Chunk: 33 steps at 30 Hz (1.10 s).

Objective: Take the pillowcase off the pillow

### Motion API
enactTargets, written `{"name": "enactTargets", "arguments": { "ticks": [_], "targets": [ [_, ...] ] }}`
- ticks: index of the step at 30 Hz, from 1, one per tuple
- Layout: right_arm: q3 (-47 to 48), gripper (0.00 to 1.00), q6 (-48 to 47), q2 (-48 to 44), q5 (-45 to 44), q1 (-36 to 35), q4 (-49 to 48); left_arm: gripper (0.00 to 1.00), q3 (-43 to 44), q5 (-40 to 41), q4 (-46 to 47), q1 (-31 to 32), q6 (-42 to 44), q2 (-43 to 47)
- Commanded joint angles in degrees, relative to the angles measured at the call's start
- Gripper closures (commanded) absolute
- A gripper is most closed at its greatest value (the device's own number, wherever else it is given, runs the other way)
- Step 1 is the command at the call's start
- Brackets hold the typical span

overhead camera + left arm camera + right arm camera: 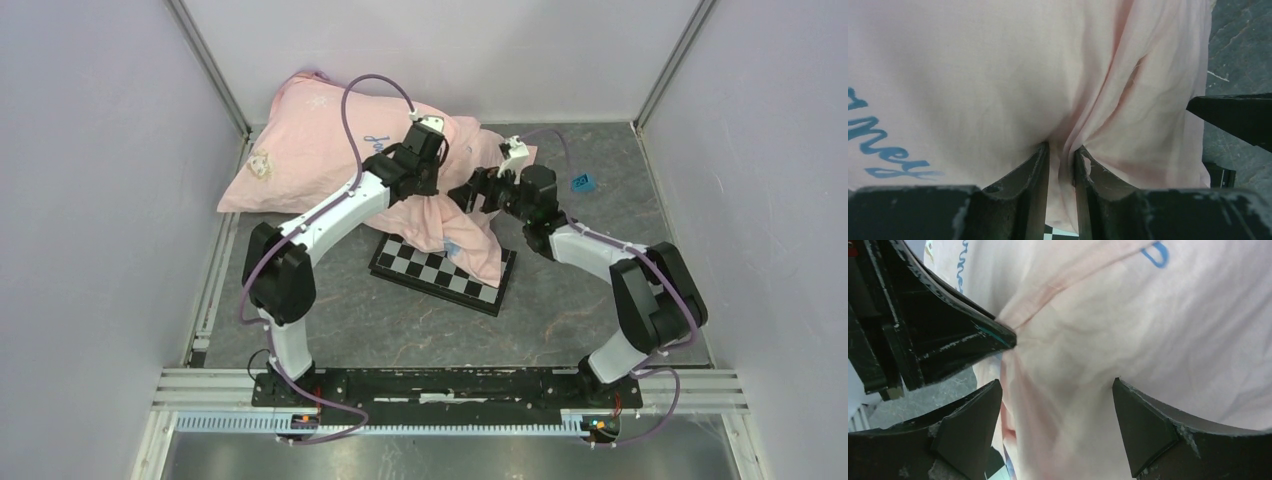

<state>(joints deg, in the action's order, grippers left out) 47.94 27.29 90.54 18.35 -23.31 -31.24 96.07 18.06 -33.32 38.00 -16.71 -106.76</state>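
My right gripper comes down next onto the opening edge of the pillowcase beside the left gripper's pinch, since its open fingers already straddle the pink fabric [1073, 390] there.
The pale pink pillowcase [320, 140] with blue lettering lies at the back left, its loose end [455, 235] draped over the checkered board. It still covers the pillow, which is hidden inside it. My left gripper [432, 185] is shut on a pinched fold of the pillowcase [1063, 150], and the blue lettering [878, 145] shows at the left of that view. My right gripper [468, 197] is open, its fingers [1143, 425] spread on either side of the pink fabric [1073, 390], right next to the left gripper's finger [973, 335].
A black-and-white checkered board [440, 272] lies mid-table under the cloth's hanging end. A small blue object [582, 182] sits at the back right. White walls close in the left, right and back sides.
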Motion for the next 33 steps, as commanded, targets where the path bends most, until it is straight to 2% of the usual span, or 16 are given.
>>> {"name": "enactTargets", "arguments": {
  "ticks": [1, 4, 6, 7, 10, 11, 12, 17, 20, 21, 24, 25, 29, 33],
  "targets": [
    [6.72, 0.11, -6.01, 2.85, -0.70, -3.24, 5.81, 0.68, -2.00, -7.10, 3.92, -1.75, -3.30, 3.45],
    [10.09, 0.16, -10.96, 4.29, -6.37, -5.85, 12.69, 0.69, -3.49, -10.64, 5.49, -3.01, -4.27, 4.14],
    [11.14, 0.27, -13.55, 4.89, -8.57, -7.10, 15.50, 0.69, -4.52, -12.35, 6.45, -3.53, -4.53, 4.51],
    [11.35, 0.37, -14.64, 4.93, -10.23, -7.61, 16.69, 0.69, -4.88, -12.71, 6.75, -3.63, -4.56, 4.75],
    [10.75, 0.83, -16.37, 4.01, -14.64, -7.89, 19.09, 0.68, -5.94, -12.49, 7.28, -3.58, -4.39, 5.12],
    [10.04, 0.94, -16.61, 3.23, -15.59, -7.89, 19.14, 0.68, -6.34, -12.15, 7.30, -3.62, -4.25, 5.26],
    [8.70, 1.00, -16.89, 1.89, -16.94, -7.89, 18.87, 0.68, -6.65, -11.64, 7.31, -3.58, -4.13, 5.40],
    [0.93, 1.00, -18.27, -7.09, -21.40, -7.39, 15.71, 0.66, -8.97, -6.01, 7.26, -3.63, -3.45, 6.12],
    [-1.68, 1.00, -17.95, -10.33, -20.15, -7.02, 15.59, 0.66, -10.33, -2.88, 7.31, -3.63, -3.46, 6.51],
    [-2.90, 1.00, -17.52, -11.19, -18.74, -7.01, 14.92, 0.69, -10.75, -2.58, 7.45, -3.58, -3.50, 6.75],
    [-6.44, 1.00, -15.99, -13.15, -13.68, -7.01, 11.61, 0.94, -12.26, -4.21, 8.89, -3.59, -3.17, 7.76],
    [-7.37, 1.00, -15.57, -13.76, -12.23, -7.06, 11.26, 0.97, -12.42, -4.96, 8.84, -3.56, -3.07, 8.21],
    [-10.05, 1.00, -15.11, -17.80, -10.10, -7.06, 12.64, 0.98, -15.82, -4.37, 8.65, -3.25, -4.06, 13.78],
    [-11.96, 1.00, -15.96, -25.74, -11.05, -7.01, 16.85, 0.98, -20.54, -3.45, 8.72, -3.27, -5.37, 24.50]
  ]
}}
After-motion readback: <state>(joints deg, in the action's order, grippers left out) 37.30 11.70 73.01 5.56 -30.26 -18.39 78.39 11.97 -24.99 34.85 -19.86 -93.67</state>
